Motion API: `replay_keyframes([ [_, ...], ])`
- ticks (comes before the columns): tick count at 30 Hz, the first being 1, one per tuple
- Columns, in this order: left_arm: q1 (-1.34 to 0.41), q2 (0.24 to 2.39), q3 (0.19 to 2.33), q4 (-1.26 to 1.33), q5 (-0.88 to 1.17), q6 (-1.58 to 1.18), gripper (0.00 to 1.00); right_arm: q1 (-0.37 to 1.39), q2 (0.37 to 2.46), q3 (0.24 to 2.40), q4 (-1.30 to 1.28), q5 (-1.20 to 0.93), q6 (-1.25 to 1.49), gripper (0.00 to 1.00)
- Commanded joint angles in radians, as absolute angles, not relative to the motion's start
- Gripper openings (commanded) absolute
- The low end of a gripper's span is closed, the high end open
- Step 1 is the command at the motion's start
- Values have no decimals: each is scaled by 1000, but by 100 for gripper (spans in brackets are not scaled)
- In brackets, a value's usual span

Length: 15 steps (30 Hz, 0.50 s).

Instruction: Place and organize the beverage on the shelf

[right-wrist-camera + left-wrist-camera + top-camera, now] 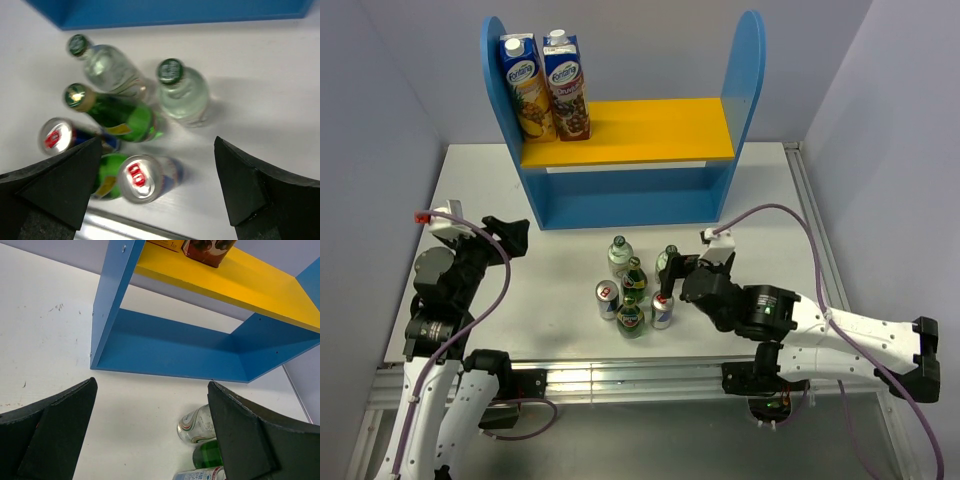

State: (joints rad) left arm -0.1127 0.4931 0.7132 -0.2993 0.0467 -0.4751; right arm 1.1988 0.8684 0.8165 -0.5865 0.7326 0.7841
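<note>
The green cap on the nearer clear bottle (pixel 670 249) (pixel 170 71) lies outward of my right gripper and below it, so my right gripper should move outward and down, with open fingers astride the cap.
The six drinks stand in a cluster on the white table in front of the shelf (pixel 620 150). They are two clear bottles (pixel 619 255) (pixel 667 260), two green bottles (pixel 634 280) (pixel 631 318) and two red-topped cans (pixel 607 299) (pixel 662 312). My right gripper (pixel 682 268) is open just right of and above the cluster. In the right wrist view the near can (pixel 142 177) lies between its spread fingers (pixel 240 185), untouched. My left gripper (pixel 510 232) is open and empty, left of the drinks. Its wrist view shows the shelf (pixel 165 347) and a clear bottle (pixel 197 424).
Two tall blue juice cartons (pixel 548 85) stand on the left part of the yellow upper board (pixel 650 130). The lower shelf bay (pixel 170 340) holds nothing. The table's front edge with a metal rail (pixel 620 375) runs just in front of the cluster.
</note>
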Motion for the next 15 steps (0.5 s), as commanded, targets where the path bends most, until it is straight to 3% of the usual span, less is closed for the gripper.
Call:
replay_keyframes([
  [1, -115, 495, 744, -293, 32, -451, 99, 1203, 822, 763, -523, 950, 784, 100],
  [15, -115, 495, 741, -290, 78, -442, 99, 1092, 1035, 649, -83, 894, 640, 100],
])
